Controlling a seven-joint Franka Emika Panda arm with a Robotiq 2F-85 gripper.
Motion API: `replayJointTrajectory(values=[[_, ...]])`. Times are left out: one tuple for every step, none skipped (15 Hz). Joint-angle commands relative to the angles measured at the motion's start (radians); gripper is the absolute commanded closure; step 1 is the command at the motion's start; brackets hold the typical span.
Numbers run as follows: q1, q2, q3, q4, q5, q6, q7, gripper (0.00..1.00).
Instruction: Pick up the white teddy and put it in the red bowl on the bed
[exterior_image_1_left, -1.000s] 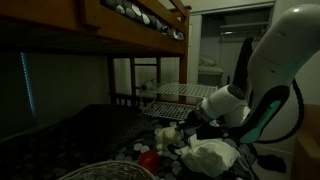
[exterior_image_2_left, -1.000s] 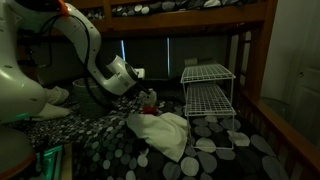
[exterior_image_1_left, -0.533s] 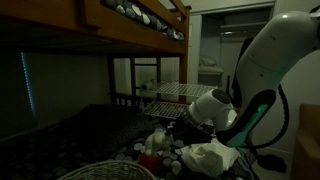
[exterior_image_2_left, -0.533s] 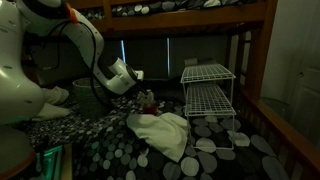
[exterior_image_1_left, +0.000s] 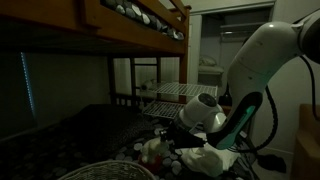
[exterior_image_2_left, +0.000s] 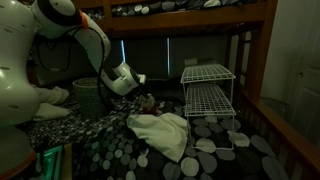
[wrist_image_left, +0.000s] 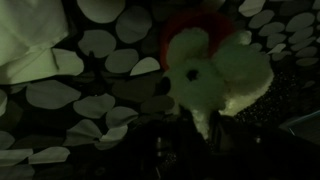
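Observation:
The gripper should next move the white teddy (wrist_image_left: 215, 72) outward and down over the red bowl (wrist_image_left: 194, 21) and let go of it there, since the bowl's red rim still shows beyond the teddy.
The white teddy (wrist_image_left: 215, 72) hangs from my gripper (wrist_image_left: 190, 125), whose dark fingers are closed on its upper part. The red bowl (wrist_image_left: 185, 22) shows as a red rim right behind the teddy, on the spotted bedspread. In both exterior views the gripper (exterior_image_1_left: 168, 138) (exterior_image_2_left: 138, 92) is low over the bed, with the teddy (exterior_image_1_left: 155, 147) (exterior_image_2_left: 147, 100) at its tip. The bowl (exterior_image_2_left: 151, 106) is mostly hidden there. I cannot tell whether the teddy touches the bowl.
A crumpled white cloth (exterior_image_2_left: 162, 132) (exterior_image_1_left: 212, 156) (wrist_image_left: 25, 40) lies on the bed beside the bowl. A white wire rack (exterior_image_2_left: 206, 92) (exterior_image_1_left: 178, 94) stands behind. A wicker basket (exterior_image_1_left: 105, 172) sits near the front. The upper bunk (exterior_image_1_left: 130, 20) hangs overhead.
The arm has swung lower toward the bed, carrying the teddy down over the red bowl, which is now mostly covered.

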Motion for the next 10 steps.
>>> replayJointTrajectory(values=[[-0.030,-0.045,0.033,0.039,-0.034,-0.022,0.048,0.95],[-0.044,-0.062,0.042,0.058,-0.021,-0.034,0.048,0.95],[-0.045,-0.083,0.037,0.065,-0.024,-0.025,0.065,0.95],[-0.045,-0.099,0.033,0.071,-0.036,-0.025,0.083,0.95],[-0.040,-0.121,0.030,0.076,-0.044,-0.019,0.108,0.95],[-0.040,-0.137,0.028,0.081,-0.060,-0.010,0.131,0.95],[-0.037,-0.162,0.027,0.098,-0.061,0.007,0.151,0.95],[-0.040,-0.181,0.028,0.115,-0.069,0.020,0.173,0.95],[-0.044,-0.193,0.028,0.132,-0.077,0.028,0.192,0.95],[-0.047,-0.208,0.028,0.154,-0.079,0.037,0.211,0.95]])
